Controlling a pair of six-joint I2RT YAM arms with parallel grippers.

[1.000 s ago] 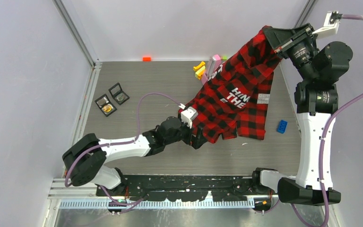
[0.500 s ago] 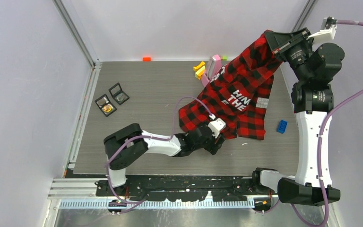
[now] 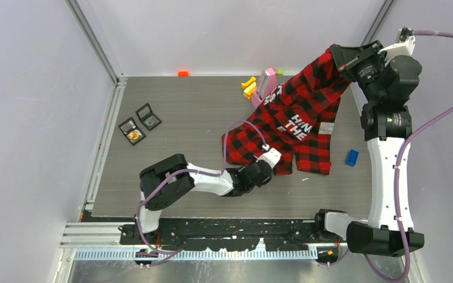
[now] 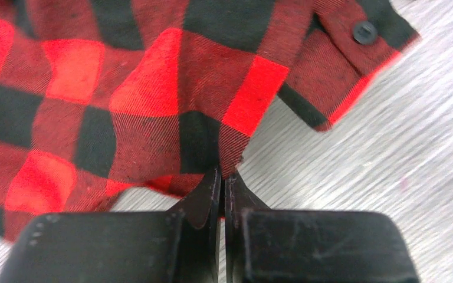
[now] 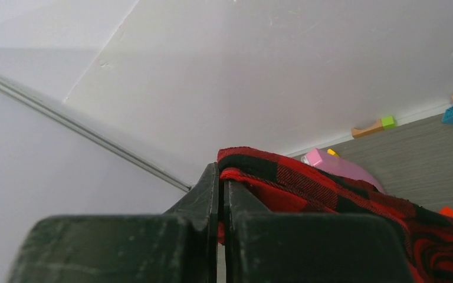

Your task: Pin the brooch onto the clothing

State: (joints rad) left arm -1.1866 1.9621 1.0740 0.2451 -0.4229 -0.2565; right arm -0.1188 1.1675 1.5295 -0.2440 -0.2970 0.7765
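Note:
The right gripper lowers the shirt's upper edge only a little next and lets it drop from high above the table, since the left gripper now has hold of the shirt too.
The clothing (image 3: 295, 118), a red-and-black check shirt with white lettering, hangs slanted from the back right down onto the table. My right gripper (image 3: 335, 53) is raised at the back right, shut on the shirt's upper edge (image 5: 253, 162), with cloth pinched between its jaws (image 5: 221, 177). My left gripper (image 3: 273, 171) lies low on the table, shut on the shirt's lower hem (image 4: 233, 153). A buttoned cuff (image 4: 360, 41) lies just beyond it. A small gold piece sits in an open black box (image 3: 134, 136) at the left; it is too small to tell whether it is the brooch.
A second open black box (image 3: 149, 117) stands beside the first. Pink (image 3: 268, 81) and yellow blocks (image 3: 249, 87) sit behind the shirt. An orange block (image 3: 183, 73) is at the back wall and a blue brick (image 3: 351, 157) at the right. Walls close in on three sides.
My left arm swung right along the shirt's lower edge, and its gripper went from open to shut on the hem. The right gripper kept its hold, shifting slightly.

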